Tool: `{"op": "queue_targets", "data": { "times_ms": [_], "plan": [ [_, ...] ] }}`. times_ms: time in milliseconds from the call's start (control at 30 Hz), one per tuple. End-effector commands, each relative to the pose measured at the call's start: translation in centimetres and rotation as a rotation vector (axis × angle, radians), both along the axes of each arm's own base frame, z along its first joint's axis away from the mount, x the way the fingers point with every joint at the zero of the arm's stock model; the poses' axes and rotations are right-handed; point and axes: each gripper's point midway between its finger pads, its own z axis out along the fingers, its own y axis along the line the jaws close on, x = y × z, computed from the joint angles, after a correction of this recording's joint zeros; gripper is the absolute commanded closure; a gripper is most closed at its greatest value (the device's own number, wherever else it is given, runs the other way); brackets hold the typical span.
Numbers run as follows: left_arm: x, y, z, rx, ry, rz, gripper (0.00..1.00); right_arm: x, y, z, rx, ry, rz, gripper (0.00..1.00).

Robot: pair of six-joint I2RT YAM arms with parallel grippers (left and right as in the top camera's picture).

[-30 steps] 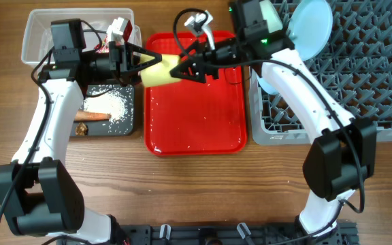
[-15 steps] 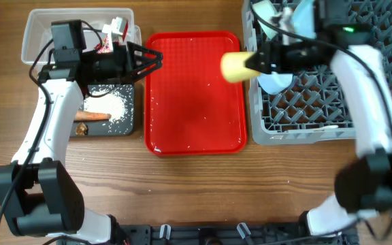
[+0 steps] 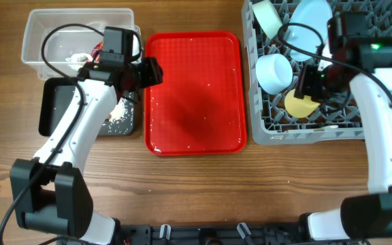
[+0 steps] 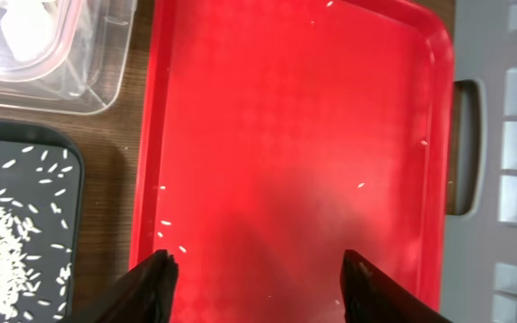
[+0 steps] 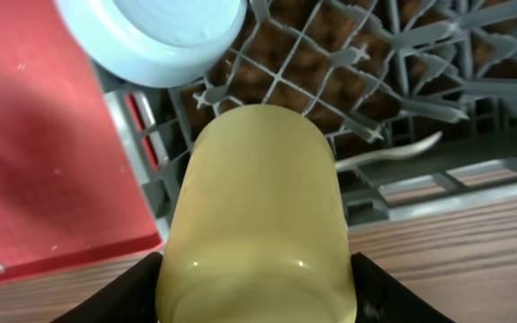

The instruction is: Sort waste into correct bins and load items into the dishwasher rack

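Observation:
Next, my right gripper moves down and to the left in the overhead view, into the rack's front corner by the tray, since that spot stands empty.
My right gripper (image 3: 309, 90) is shut on the small yellow cup (image 3: 299, 104), holding it over the front part of the grey dishwasher rack (image 3: 264, 133). In the right wrist view the cup (image 5: 258, 197) fills the space between the fingers (image 5: 258, 274). A pale-blue bowl (image 3: 274, 72) lies upside down in the rack, with another bowl (image 3: 267, 17) and the light-blue plate (image 3: 312, 15) behind it. My left gripper (image 3: 150, 71) is open and empty over the left edge of the red tray (image 3: 196, 116). White paper (image 3: 80, 58) and the red wrapper (image 3: 99, 47) lie in the clear bin (image 3: 43, 30). Rice (image 3: 119, 112) lies in the black bin (image 3: 50, 112). The carrot is hidden.
The red tray (image 4: 294, 135) holds only a few stray rice grains. A pale utensil (image 5: 393, 148) lies in the rack near its front wall. Bare wooden table (image 3: 196, 190) runs along the front. My left arm crosses over the black bin.
My right gripper has carried the yellow cup from over the red tray rightward to over the rack. My left arm has shifted and now covers part of the black bin.

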Motion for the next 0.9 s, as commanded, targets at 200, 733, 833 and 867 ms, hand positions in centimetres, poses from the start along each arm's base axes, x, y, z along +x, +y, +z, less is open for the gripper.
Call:
{"op": "queue_targets", "data": {
  "times_ms": [200, 733, 833, 867],
  "plan": [
    [0.3, 0.7, 0.7, 0.060, -0.035, 0.014, 0.00, 0.4, 2.6, -6.9, 0.000, 0.166, 0.054, 0.45],
    [0.3, 0.7, 0.7, 0.059, -0.036, 0.015, 0.00, -2.3, 4.7, 12.5, 0.134, -0.264, 0.102, 0.00],
    [0.3, 0.7, 0.7, 0.060, -0.036, 0.014, 0.00, -4.7, 7.2, 15.4, 0.298, -0.335, 0.159, 0.00],
    [0.3, 0.7, 0.7, 0.060, -0.036, 0.014, 0.00, -5.3, 6.8, 15.9, 0.273, -0.364, 0.168, 0.00]
  ]
}}
